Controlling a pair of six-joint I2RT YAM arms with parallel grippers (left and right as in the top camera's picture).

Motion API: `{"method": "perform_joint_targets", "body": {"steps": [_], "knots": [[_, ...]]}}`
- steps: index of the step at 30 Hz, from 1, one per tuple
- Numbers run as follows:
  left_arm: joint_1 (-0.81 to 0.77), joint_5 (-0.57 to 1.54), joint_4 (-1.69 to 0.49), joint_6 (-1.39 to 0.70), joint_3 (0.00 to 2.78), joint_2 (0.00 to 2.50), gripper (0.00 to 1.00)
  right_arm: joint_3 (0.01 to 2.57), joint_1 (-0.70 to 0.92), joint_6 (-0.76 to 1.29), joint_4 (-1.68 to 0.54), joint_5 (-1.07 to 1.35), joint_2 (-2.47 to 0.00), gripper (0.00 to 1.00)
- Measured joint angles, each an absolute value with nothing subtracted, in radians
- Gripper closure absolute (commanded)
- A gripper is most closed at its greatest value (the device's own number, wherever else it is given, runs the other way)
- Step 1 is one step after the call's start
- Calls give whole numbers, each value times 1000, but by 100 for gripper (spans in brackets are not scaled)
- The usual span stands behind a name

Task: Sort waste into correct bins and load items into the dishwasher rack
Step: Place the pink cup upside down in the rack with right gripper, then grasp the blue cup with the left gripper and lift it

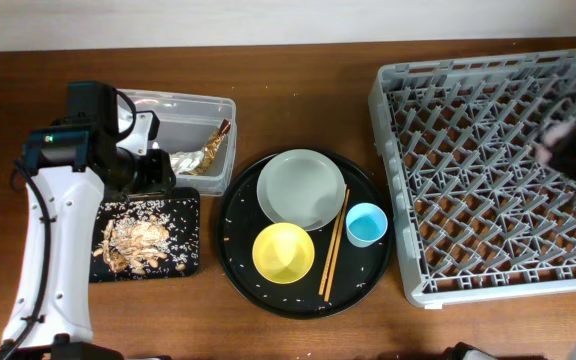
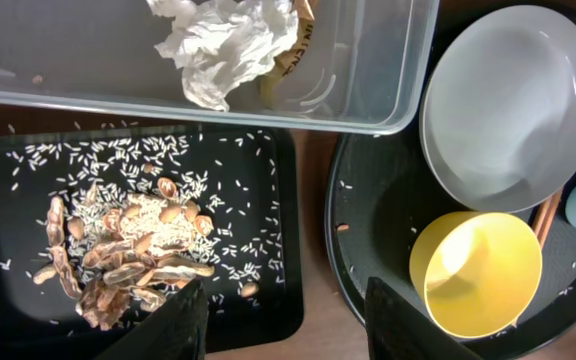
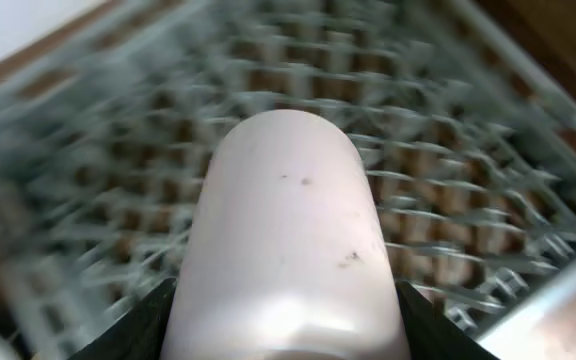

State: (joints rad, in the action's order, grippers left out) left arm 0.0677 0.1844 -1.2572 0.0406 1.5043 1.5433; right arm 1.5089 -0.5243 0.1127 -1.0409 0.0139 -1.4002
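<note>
The rack's near wires are below my right gripper, toward the rack's base, so my right gripper will move back and down and release the pink cup [image 3: 286, 230] on them.
My right gripper [image 3: 286, 325] is shut on the pink cup [image 3: 286, 230] and holds it over the light-grey dishwasher rack [image 1: 488, 160], near its right edge; the pink cup shows faintly overhead [image 1: 558, 135]. My left gripper [image 2: 286, 320] is open and empty above the shallow black tray [image 2: 278, 200] with food scraps [image 2: 128, 255]. The clear tub [image 1: 193, 105] holds white tissue [image 2: 228, 45] and the gold-brown wrapper [image 1: 208, 150]. The grey plate [image 1: 301, 188], yellow bowl [image 1: 283, 252], light-blue cup [image 1: 366, 223] and chopsticks [image 1: 333, 245] lie on the round black tray [image 1: 238, 215].
Rice crumbs are scattered over the shallow black tray and the round tray. The rack's right side runs to the edge of the overhead view. The left arm's white body [image 1: 53, 260] stands at the table's front left.
</note>
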Motion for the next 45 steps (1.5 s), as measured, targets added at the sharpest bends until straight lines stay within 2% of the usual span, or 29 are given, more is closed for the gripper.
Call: {"method": "perform_joint_targets", "body": {"steps": [6,8,9,11,12,14,20,22,24,28,32,35,41,42,43,45], "knots": [[68,182,-1257,41,1504,1543,50,1512,-746,180,-1043,-5,-1622,73],[68,182,-1258,41,1504,1543,50,1513,-775,184,-1058,-4,-1674,65],[68,182,-1258,41,1504,1543,50,1513,-781,186,-1063,-4,-1695,55],[68,182,-1258,41,1504,1543,49,1513,-789,188,-1074,-4,-1738,27],[68,182,-1257,41,1504,1543,49,1513,-789,192,-1080,-3,-1747,17],[68,182,-1257,41,1504,1543,49,1513,-789,192,-1086,-3,-1752,9],[68,189,-1253,41,1504,1543,45,1513,-787,194,-1123,112,-1745,9],[65,227,-1233,41,1504,1543,44,1513,-765,187,-1138,160,-1678,9],[42,266,-1182,41,1504,1543,40,1514,-712,180,-1165,187,-1580,9],[-149,302,-1032,39,1504,1543,37,1522,-521,172,-1264,209,-1415,4],[-395,319,-901,37,1504,1564,34,1522,-400,169,-1326,196,-1413,1],[-561,323,-810,6,1504,1676,34,1522,-369,169,-1341,189,-1413,0],[-702,326,-711,-50,1504,1905,35,1522,-368,168,-1351,185,-1413,1],[-711,326,-706,-51,1504,1928,36,1522,-368,168,-1350,184,-1413,1],[-715,326,-701,-53,1504,1945,43,1522,-368,168,-1350,184,-1413,1],[-719,326,-699,-54,1504,1988,66,1522,-368,168,-1351,184,-1413,1]]}}
